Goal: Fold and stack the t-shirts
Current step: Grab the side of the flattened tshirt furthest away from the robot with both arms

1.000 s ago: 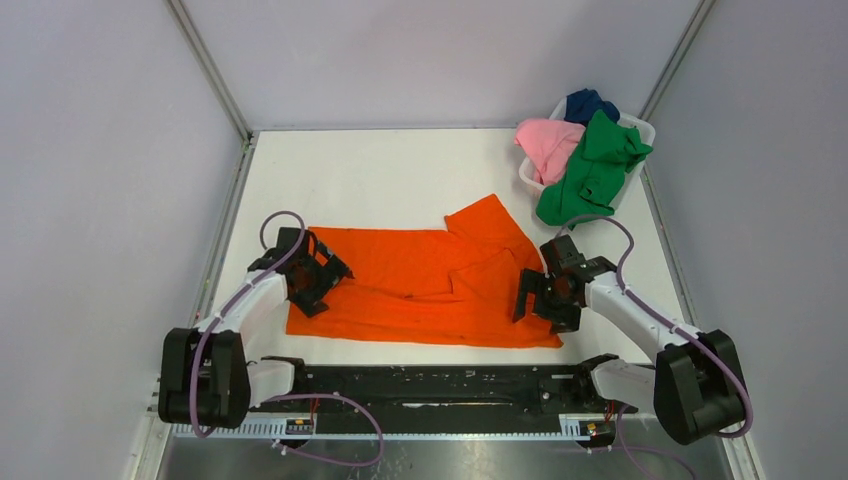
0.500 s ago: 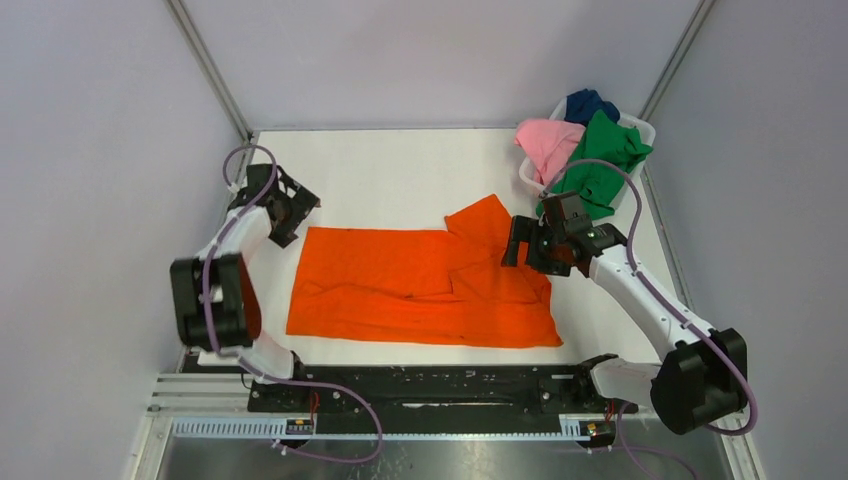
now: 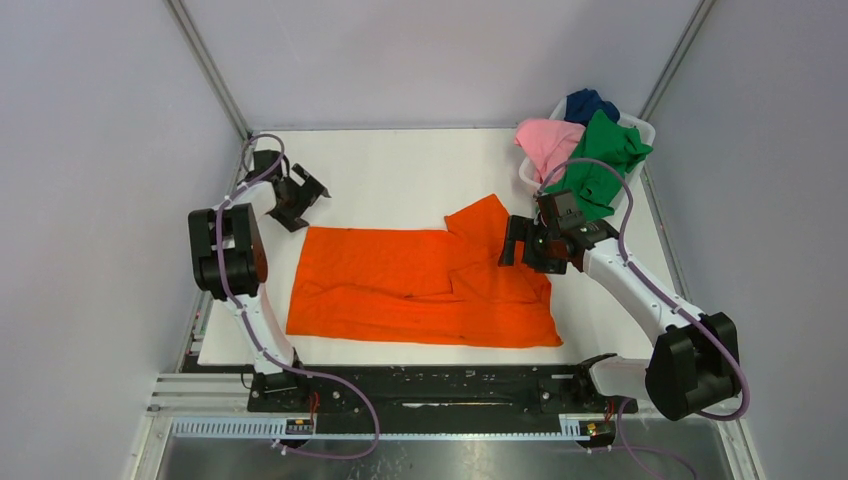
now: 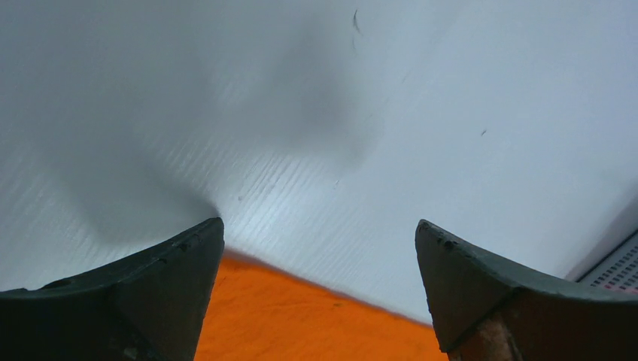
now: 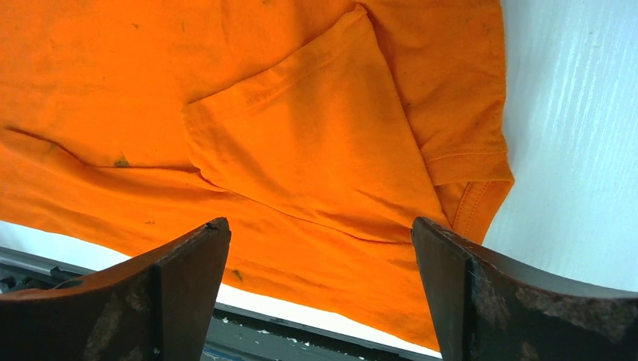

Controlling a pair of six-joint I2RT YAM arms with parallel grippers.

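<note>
My right gripper should move outward next, to the left in the top view, and down onto the far orange sleeve's tip [image 3: 492, 200], because that is farther outward and lower than my gripper.
A bright orange t-shirt [image 3: 420, 285] lies spread flat on the white table [image 3: 400, 175], one sleeve folded over its right part [image 5: 316, 150]. Green [image 3: 595, 165], pink [image 3: 548, 142] and dark blue [image 3: 588, 104] t-shirts hang out of the basket at the back right. My left gripper [image 3: 300, 200] hovers open just beyond the orange shirt's far left corner [image 4: 316, 331], nothing between its fingers. My right gripper [image 3: 522, 245] stands open above the shirt's right side, beside the folded sleeve, empty too.
The white plastic basket [image 3: 640, 130] sits in the far right corner against the wall. Grey walls close in the table on three sides. A black rail [image 3: 430, 385] with the arm bases runs along the near edge.
My left gripper has swung from the shirt's left edge up to the far left corner. My right gripper has moved from the shirt's near right part up toward the sleeve. Both stayed open.
</note>
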